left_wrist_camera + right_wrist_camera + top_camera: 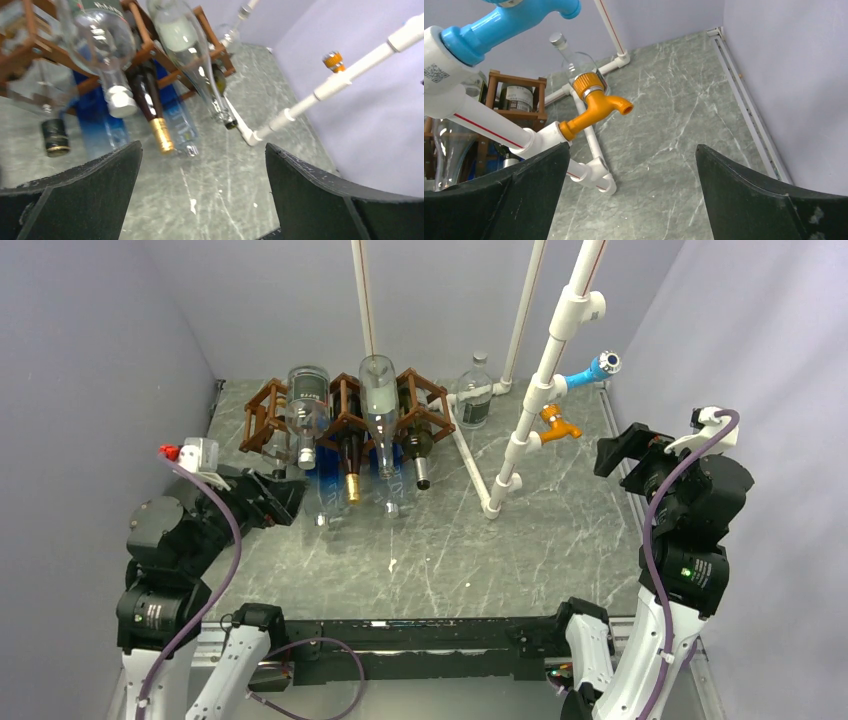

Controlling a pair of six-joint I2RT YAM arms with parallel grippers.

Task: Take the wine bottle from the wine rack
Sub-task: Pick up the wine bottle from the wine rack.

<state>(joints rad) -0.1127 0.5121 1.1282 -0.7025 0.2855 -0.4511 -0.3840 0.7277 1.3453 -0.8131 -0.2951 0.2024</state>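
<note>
Next, my left gripper moves outward to the dark-labelled clear bottle's neck (306, 444) (115, 80) and turns its fingers astride that neck, which juts free of the rack.
The brown wooden wine rack (345, 418) (150, 47) stands at the back left of the table and holds several bottles, necks towards me. A dark wine bottle with a gold foil cap (351, 468) (159, 125) sticks out of a lower cell, between clear bottles (307, 405) (380, 410). My left gripper (280, 497) (203, 146) is open and holds nothing. It hovers over the table just in front of and left of the rack. My right gripper (620, 452) (632, 147) hangs open at the far right, away from the rack.
A white PVC pipe frame (520, 430) with an orange tap (560, 423) (596, 107) and a blue tap (598, 368) (514, 20) rises between the rack and the right arm. A clear bottle (474, 392) stands upright at the back. Blue bottles (395, 490) lie under the rack.
</note>
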